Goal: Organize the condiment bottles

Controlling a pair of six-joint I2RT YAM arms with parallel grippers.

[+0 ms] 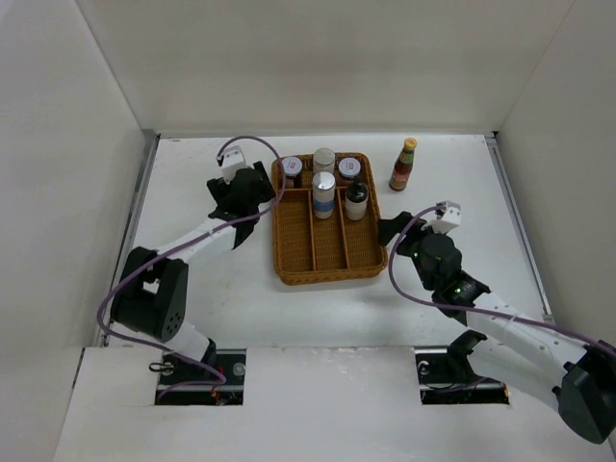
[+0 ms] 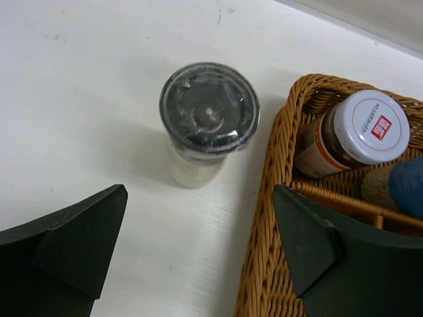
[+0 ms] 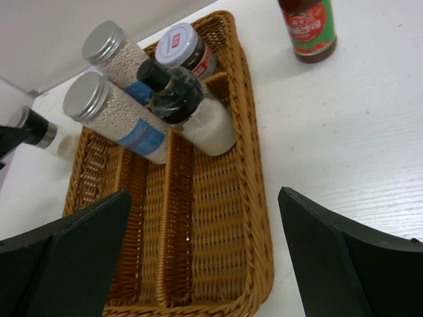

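Observation:
My left gripper moves outward and down next, bringing its open fingers around the shaker's grey lid [image 2: 209,109], since that lid stands below and outward of the fingers.
The grey-lidded shaker [image 2: 209,119] stands on the table just left of the wicker tray [image 1: 327,252]; it also shows in the right wrist view [image 3: 38,129]. My left gripper [image 2: 198,198] is open and empty, just short of the shaker, its right finger over the tray's rim. In the tray's far end stand two red-labelled jars [image 1: 292,170] [image 1: 348,169], two silver-capped blue-banded bottles [image 1: 323,159] [image 1: 323,192] and the black-capped bottle [image 1: 357,200]. The red sauce bottle [image 1: 403,165] stands on the table right of the tray. My right gripper [image 1: 399,231] is open and empty near the tray's near right corner.
Of the tray's near compartments [image 3: 218,224], only the left one holds nothing. White walls enclose the table on the left, back and right. In the top view my left gripper [image 1: 248,191] hides the shaker.

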